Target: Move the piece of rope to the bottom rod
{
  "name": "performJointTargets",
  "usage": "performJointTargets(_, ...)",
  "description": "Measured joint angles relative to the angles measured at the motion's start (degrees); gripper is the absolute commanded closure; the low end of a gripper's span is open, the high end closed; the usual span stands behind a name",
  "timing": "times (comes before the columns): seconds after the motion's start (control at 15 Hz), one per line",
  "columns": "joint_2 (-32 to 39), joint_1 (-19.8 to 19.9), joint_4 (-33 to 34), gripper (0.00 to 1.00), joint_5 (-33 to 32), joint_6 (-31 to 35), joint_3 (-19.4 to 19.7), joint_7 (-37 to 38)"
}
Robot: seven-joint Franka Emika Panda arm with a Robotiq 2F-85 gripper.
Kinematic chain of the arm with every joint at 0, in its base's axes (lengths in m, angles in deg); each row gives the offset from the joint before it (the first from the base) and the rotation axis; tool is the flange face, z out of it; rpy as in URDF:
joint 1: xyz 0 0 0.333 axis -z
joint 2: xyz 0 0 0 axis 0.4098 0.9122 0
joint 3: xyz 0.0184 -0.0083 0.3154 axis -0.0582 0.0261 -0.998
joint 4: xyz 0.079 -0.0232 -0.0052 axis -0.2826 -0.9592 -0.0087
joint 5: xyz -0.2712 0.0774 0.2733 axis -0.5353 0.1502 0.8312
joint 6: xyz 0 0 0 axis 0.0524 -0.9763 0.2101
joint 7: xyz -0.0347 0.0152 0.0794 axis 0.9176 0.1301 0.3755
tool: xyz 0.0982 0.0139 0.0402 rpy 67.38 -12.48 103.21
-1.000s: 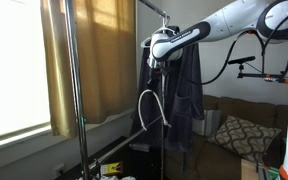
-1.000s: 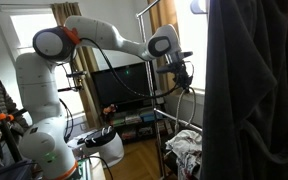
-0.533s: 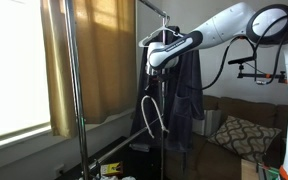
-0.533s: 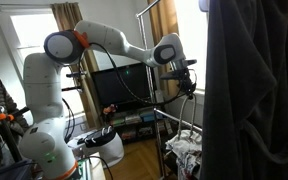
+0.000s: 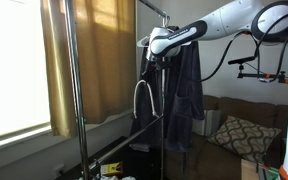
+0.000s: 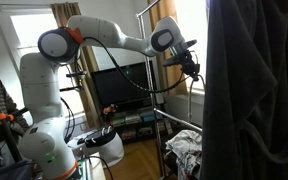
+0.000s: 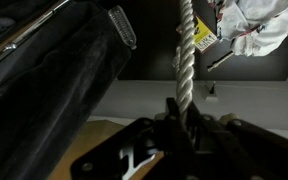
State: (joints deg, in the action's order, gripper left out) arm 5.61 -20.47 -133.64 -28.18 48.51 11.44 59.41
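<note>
The gripper moves slightly down toward the bottom rod next, then releases the rope over it.
The piece of rope (image 5: pixel 141 100) is a thin white loop that dangles from my gripper (image 5: pixel 154 55) in front of the garment rack. In the wrist view the twisted white cord (image 7: pixel 185 45) runs straight out from between the jaws (image 7: pixel 184 112), which are shut on it. The bottom rod (image 5: pixel 124 142) is a silver bar that slopes across the rack below the loop's lower end, apart from it. My gripper also shows high beside the rack in an exterior view (image 6: pixel 189 63).
A dark garment on a white hanger (image 5: pixel 189 85) hangs from the shiny upper rail (image 5: pixel 152 8) right behind the rope. An upright pole (image 5: pixel 72 90) stands in the foreground. A large dark garment (image 6: pixel 254 90) fills the near side. A television (image 6: pixel 124 85) and a couch (image 5: pixel 234 130) stand behind.
My gripper dipped half a second ago and has risen again. The rope loop has come up with it and hangs higher above the bottom rod.
</note>
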Motion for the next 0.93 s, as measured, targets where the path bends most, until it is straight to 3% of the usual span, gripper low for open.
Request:
performJointTargets(0.13, 0.27, -0.04, -0.53, 0.97, -0.05, -0.01, -0.03, 0.18)
performJointTargets(0.2, 0.45, -0.05, -0.95, 0.64, -0.08, -0.01, -0.05, 0.19)
performJointTargets(0.33, 0.79, -0.09, -2.18, 0.56, -0.09, -0.31, -0.15, 0.16)
performJointTargets(0.8, 1.32, 0.02, -4.73, 0.03, -0.05, -1.29, -0.22, 0.05)
performJointTargets(0.87, 1.16, 0.05, -4.72, 0.00, 0.00, -1.29, -0.21, -0.20)
performJointTargets(0.93, 0.88, 0.05, -4.72, 0.13, 0.01, -1.29, -0.22, -0.78)
